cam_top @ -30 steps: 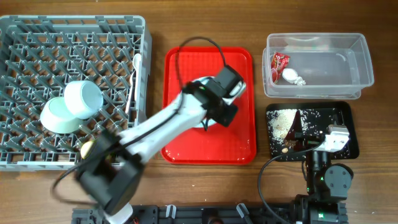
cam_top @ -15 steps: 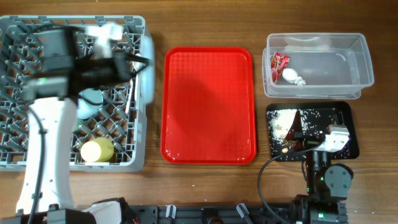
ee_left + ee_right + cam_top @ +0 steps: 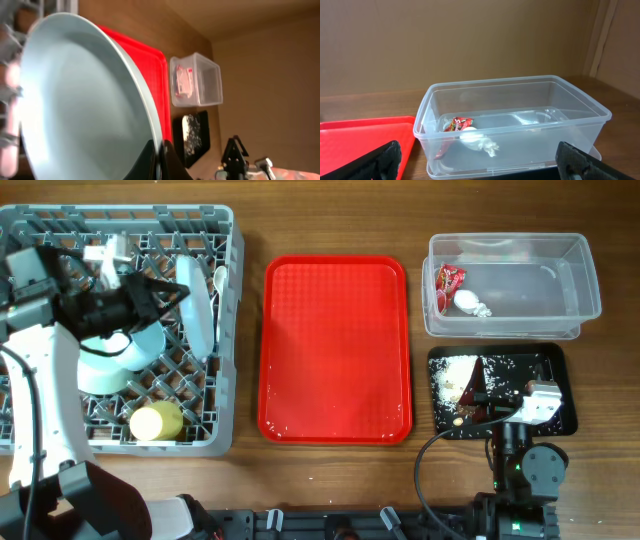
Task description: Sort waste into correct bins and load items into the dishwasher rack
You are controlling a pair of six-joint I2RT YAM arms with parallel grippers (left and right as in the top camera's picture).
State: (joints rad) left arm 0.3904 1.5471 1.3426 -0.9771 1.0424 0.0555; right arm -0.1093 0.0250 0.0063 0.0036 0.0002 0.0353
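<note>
The plate sticks out over the handle of the white utensil, so I should move my left gripper away from the utensil before I lower the plate between the rack's wires.
My left gripper (image 3: 170, 290) is shut on the rim of the round white plate (image 3: 199, 305) and holds it on edge over the right part of the grey dishwasher rack (image 3: 225, 240). In the left wrist view the plate (image 3: 85, 100) fills the left side, its rim pinched between the fingers (image 3: 160, 157). A light blue bowl (image 3: 100, 370), a yellow-green cup (image 3: 157, 421) and a white utensil (image 3: 219, 278) are in the rack. My right gripper (image 3: 535, 402) is open and empty over the black tray (image 3: 560, 370), which holds food scraps (image 3: 455, 375).
The red serving tray (image 3: 335, 350) lies between the rack and the bins. The clear tub (image 3: 590, 280) at the back right holds the red wrapper (image 3: 456, 124) and the white tissue (image 3: 477, 140). The right fingers (image 3: 477, 150) face the tub.
My left arm has carried the plate from the red serving tray leftward to the rack, where it is still held in the air on edge. The right arm has not moved.
</note>
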